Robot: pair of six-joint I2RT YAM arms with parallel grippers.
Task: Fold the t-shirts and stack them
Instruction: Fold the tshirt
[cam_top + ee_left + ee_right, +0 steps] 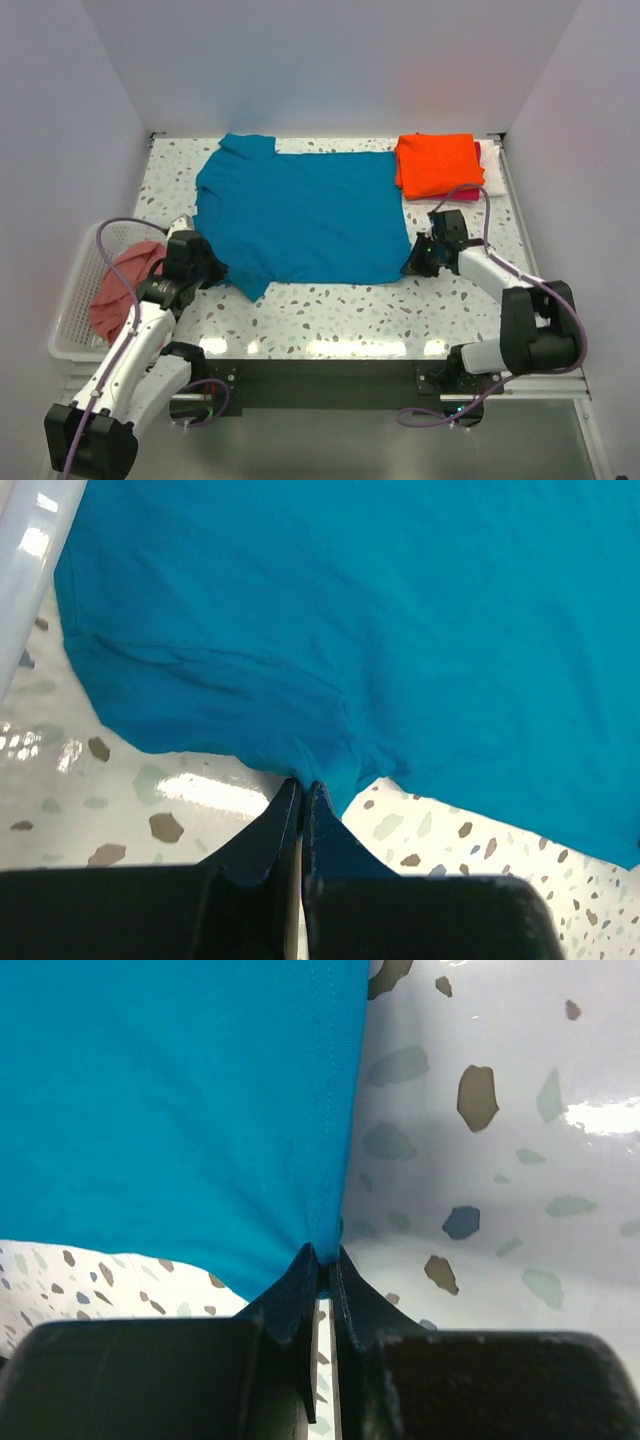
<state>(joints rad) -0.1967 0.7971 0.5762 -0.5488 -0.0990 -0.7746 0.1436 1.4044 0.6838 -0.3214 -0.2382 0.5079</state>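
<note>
The side of the teal-blue t-shirt by the orange t-shirt is lying flat, so my right gripper should next fold the teal-blue t-shirt's hem corner outward over that side and let go of the hem corner.
The teal-blue t-shirt [300, 215] lies spread flat on the speckled table [340, 310]. My left gripper [207, 268] is shut on the shirt's near left sleeve edge; in the left wrist view the jaws pinch the cloth [330, 660] at the gripper [303, 785]. My right gripper [418, 258] is shut on the shirt's near right hem corner; in the right wrist view the cloth [180, 1110] bunches into the gripper [324, 1257]. The orange t-shirt [436, 163] lies folded at the back right on a folded magenta one [476, 188]. The salmon-pink t-shirt [122, 290] lies crumpled in the basket.
The white lattice basket [72, 300] stands off the table's left edge beside my left arm. White walls close the table at the back and both sides. A white strip [491, 165] lies under the folded stack at the back right.
</note>
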